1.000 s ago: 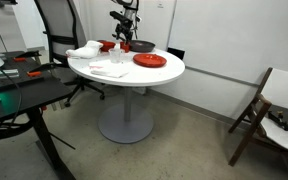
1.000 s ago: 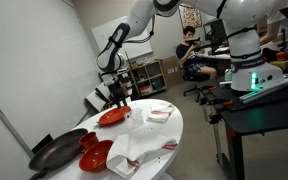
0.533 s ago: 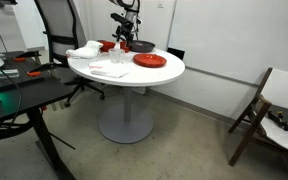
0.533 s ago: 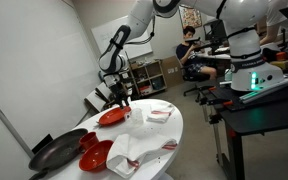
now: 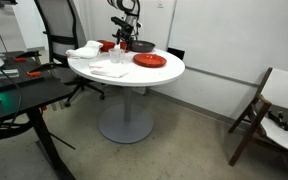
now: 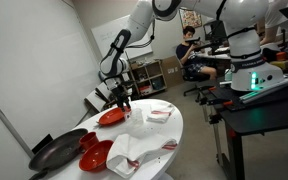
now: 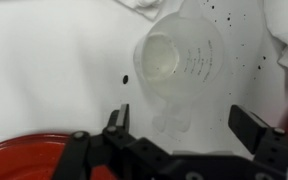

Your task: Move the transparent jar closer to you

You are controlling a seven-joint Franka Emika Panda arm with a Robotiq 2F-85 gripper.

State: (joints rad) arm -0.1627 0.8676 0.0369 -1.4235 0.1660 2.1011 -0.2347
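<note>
The jar's clear handle (image 7: 173, 117) lies below, already lined up between the open fingers. My gripper moves down next until they are on either side of it, then closes.
In the wrist view the transparent jar (image 7: 179, 62) stands upright on the white table, see-through with faint printed marks on its wall. My gripper (image 7: 182, 122) is open just above it. Its two dark fingers stand wide apart, one to each side of the jar's near wall, and touch nothing. In both exterior views the gripper (image 5: 124, 41) (image 6: 121, 100) hangs low over the table's far side, beside the red plate (image 6: 112, 117). The clear jar stands on the table there, just by the gripper.
The red plate (image 5: 150, 61) (image 7: 24, 158) lies close to the gripper. A dark round pan (image 6: 59, 153), a red bowl, a red mug and crumpled white cloths (image 6: 134, 150) share the round table (image 5: 134, 75). A person sits at a desk in the background (image 6: 189, 50).
The arm has shifted only slightly over the table. The jaws stay open and the jar has not moved.
</note>
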